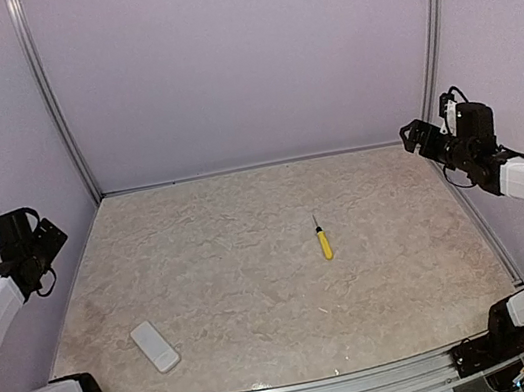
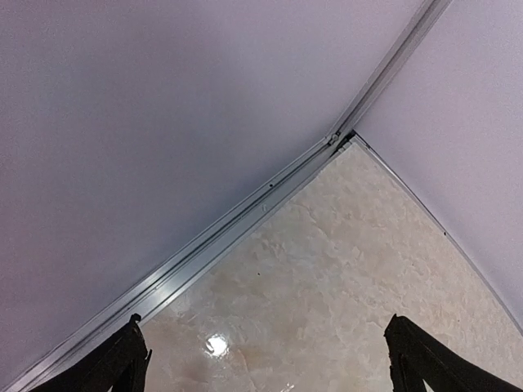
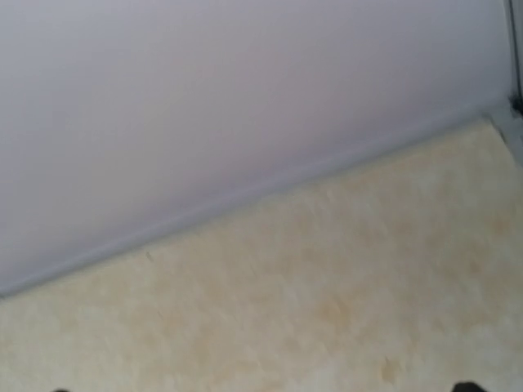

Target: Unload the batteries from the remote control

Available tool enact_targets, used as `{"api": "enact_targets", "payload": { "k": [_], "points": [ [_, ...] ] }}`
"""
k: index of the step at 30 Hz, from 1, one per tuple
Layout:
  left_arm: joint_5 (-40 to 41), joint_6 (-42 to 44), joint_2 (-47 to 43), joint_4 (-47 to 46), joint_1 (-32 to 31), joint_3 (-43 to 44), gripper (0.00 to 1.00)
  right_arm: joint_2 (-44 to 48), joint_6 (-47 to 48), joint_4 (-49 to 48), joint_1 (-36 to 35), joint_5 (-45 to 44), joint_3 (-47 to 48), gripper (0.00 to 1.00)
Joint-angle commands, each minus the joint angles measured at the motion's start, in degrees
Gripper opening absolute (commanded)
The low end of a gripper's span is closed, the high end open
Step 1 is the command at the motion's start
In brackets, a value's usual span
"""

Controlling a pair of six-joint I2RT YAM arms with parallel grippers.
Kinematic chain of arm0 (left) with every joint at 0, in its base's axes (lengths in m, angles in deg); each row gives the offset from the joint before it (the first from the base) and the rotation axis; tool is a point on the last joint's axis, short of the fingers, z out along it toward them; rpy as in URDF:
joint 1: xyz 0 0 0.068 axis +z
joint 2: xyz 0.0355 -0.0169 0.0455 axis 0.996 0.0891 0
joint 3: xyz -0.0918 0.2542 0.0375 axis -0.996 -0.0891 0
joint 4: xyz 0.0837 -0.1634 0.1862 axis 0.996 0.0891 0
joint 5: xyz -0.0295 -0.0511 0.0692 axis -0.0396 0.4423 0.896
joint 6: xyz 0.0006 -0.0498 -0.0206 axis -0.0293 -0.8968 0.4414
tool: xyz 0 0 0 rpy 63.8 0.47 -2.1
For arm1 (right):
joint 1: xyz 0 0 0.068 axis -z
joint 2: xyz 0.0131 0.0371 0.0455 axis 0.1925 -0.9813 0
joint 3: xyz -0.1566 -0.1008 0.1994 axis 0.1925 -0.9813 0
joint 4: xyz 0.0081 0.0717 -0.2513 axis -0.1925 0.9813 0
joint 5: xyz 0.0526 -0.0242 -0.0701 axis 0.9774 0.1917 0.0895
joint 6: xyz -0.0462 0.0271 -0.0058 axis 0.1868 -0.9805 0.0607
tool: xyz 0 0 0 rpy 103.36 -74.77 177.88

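My left gripper needs to move down and to the right in the top view, onto the white plastic case's far end [image 1: 145,335], because that end is below it and on that side.
The white plastic case [image 1: 154,346] lies flat on the marble table at the near left, seen only in the top view. No batteries show anywhere. My left gripper [image 1: 43,238] is raised at the far left edge, well behind the white plastic case; in the left wrist view its fingertips [image 2: 122,359] stand wide apart with nothing between them [image 2: 265,359]. My right gripper [image 1: 419,137] is raised at the far right edge, far from the white plastic case. In the right wrist view only the very tips [image 3: 467,386] show at the bottom corners, far apart and empty.
A yellow-handled screwdriver [image 1: 323,241] lies right of the table's middle, tip pointing away. Lilac walls with metal rails [image 1: 59,110] enclose the table on three sides. A metal rail [image 1: 307,391] runs along the near edge between the arm bases.
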Motion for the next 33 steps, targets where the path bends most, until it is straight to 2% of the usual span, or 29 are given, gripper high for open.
{"api": "enact_targets", "payload": {
  "k": [1, 3, 6, 7, 12, 17, 26, 33],
  "points": [
    [2.1, -1.1, -1.0, 11.4, -5.1, 2.5, 0.99, -1.4, 1.8, 9.0, -0.3, 1.0, 3.1, 1.0],
    [3.1, -1.1, -1.0, 15.1, -7.6, 3.7, 0.99, -2.1, 4.3, 9.4, -0.3, 6.1, 3.5, 1.0],
    [3.9, -3.1, -0.4, 20.1, -11.6, 4.3, 0.99, -3.1, 5.1, 11.2, -1.0, 9.1, 3.9, 1.0],
    [4.6, -4.4, -0.3, 21.8, -14.7, 4.3, 0.99, -3.4, 5.5, 12.4, -1.4, 9.2, 4.2, 1.0],
    [-0.2, -9.8, 2.3, 28.4, -20.7, 3.0, 0.99, -4.2, 7.1, 18.6, -3.8, 7.8, 6.0, 1.0],
    [-1.0, -15.4, 4.1, 36.9, -28.7, 2.5, 0.99, -6.3, 6.5, 24.0, -6.3, 4.6, 9.5, 1.0],
    [-8.7, -27.8, 1.3, 36.9, -39.1, -4.1, 0.99, -10.2, 5.6, 23.9, -9.4, 2.6, 10.7, 1.0],
    [-11.0, -32.3, 2.1, 33.1, -45.2, -9.6, 0.97, -12.0, 5.8, 23.2, -9.5, 2.7, 9.9, 1.0]
  ]
}}
